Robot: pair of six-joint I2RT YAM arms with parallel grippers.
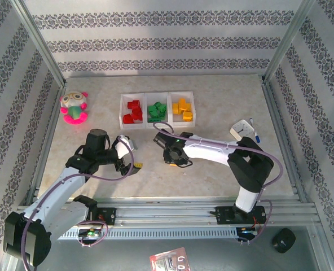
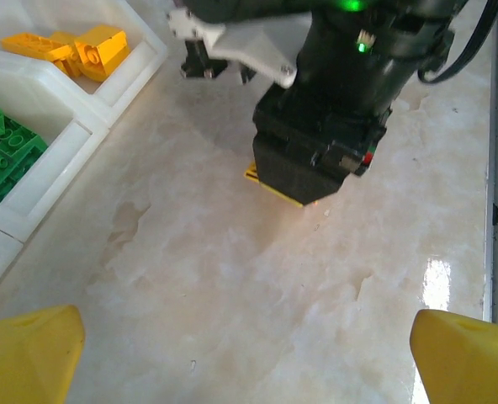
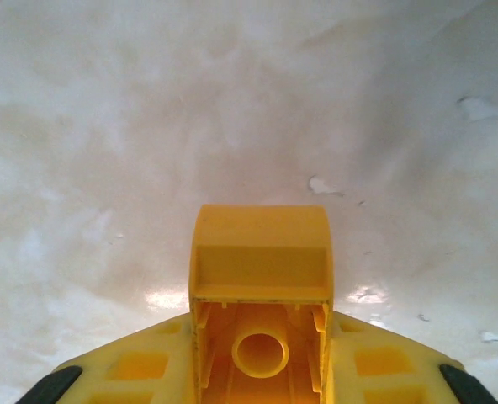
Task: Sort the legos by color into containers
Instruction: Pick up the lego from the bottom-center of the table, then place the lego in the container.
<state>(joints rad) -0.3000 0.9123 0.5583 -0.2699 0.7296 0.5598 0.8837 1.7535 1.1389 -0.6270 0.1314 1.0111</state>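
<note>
My right gripper lifts the like-colored yellow brick it holds next, carries it outward above the yellow-orange legos' section and releases it.
The white tray at the back holds red legos in its left compartment, green legos in the middle and yellow-orange legos in the right one. My right gripper is shut on a yellow brick, held hollow side up just above the bare table. In the left wrist view that brick peeks out under the right gripper, to the right of the green legos and yellow legos. My left gripper stands open and empty, well above the table, left of the right gripper.
A pink-and-green plush toy lies at the back left. A small white object with a blue pen beside it sits at the right. Metal frame rails border the table on both sides.
</note>
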